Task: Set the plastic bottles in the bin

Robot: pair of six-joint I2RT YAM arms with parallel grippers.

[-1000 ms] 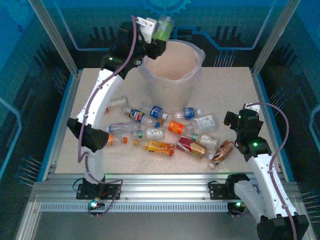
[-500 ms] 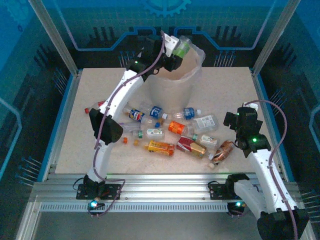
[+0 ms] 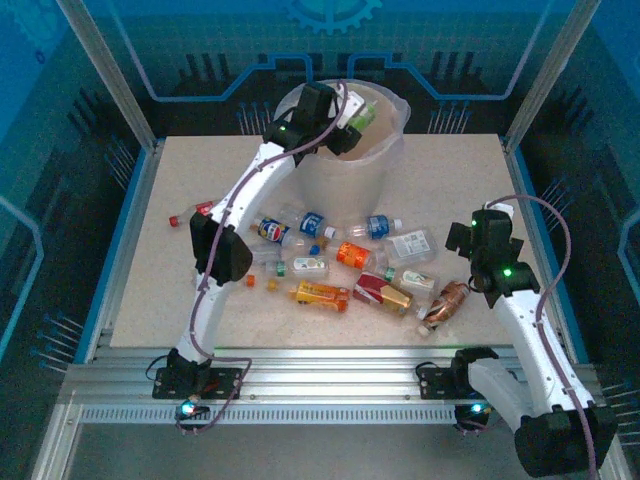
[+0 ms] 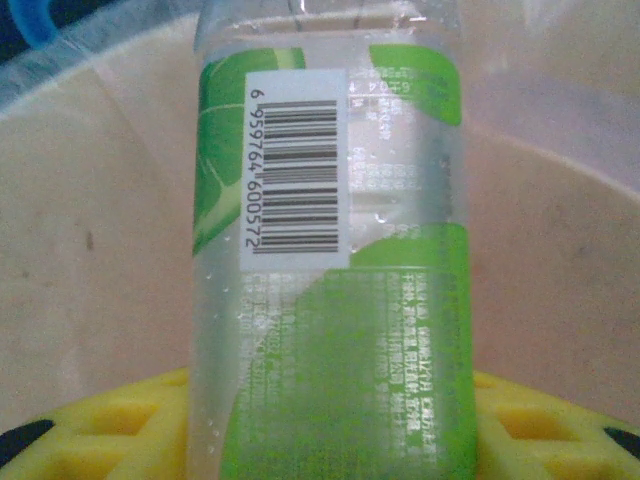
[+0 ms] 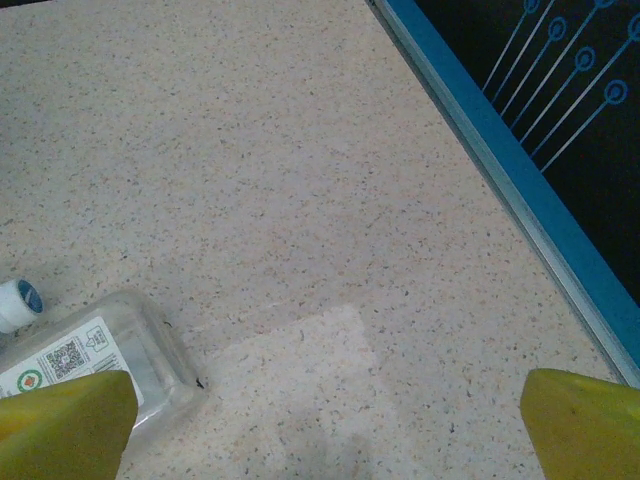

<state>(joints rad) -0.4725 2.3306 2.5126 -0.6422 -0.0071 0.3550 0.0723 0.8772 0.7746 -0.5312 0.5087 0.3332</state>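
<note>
The clear bottle goes down a little into the bin's opening and out of my left gripper next, since the bin's open inside lies directly below.
My left gripper (image 3: 352,112) is shut on a clear bottle with a green label (image 3: 361,110), held over the mouth of the bin (image 3: 350,175). In the left wrist view the green-label bottle (image 4: 330,250) stands between my yellow fingers (image 4: 90,430), with the bin's beige inside (image 4: 70,250) behind it. Several crushed bottles (image 3: 320,295) lie scattered on the table in front of the bin. My right gripper (image 3: 480,236) hovers open over the table's right side, right of a clear white-label bottle (image 5: 90,360). Nothing lies between its fingertips (image 5: 590,425).
The blue raised table edge (image 5: 500,160) runs close on the right of my right gripper. A brownish bottle (image 3: 448,300) lies near the right arm. Small caps (image 3: 173,220) sit on the bottles at the table's left. Bare table (image 3: 450,170) lies right of the bin.
My left arm has carried the green-label bottle rightward and down, from above the bin's left rim to over its mouth. The right arm has hardly moved.
</note>
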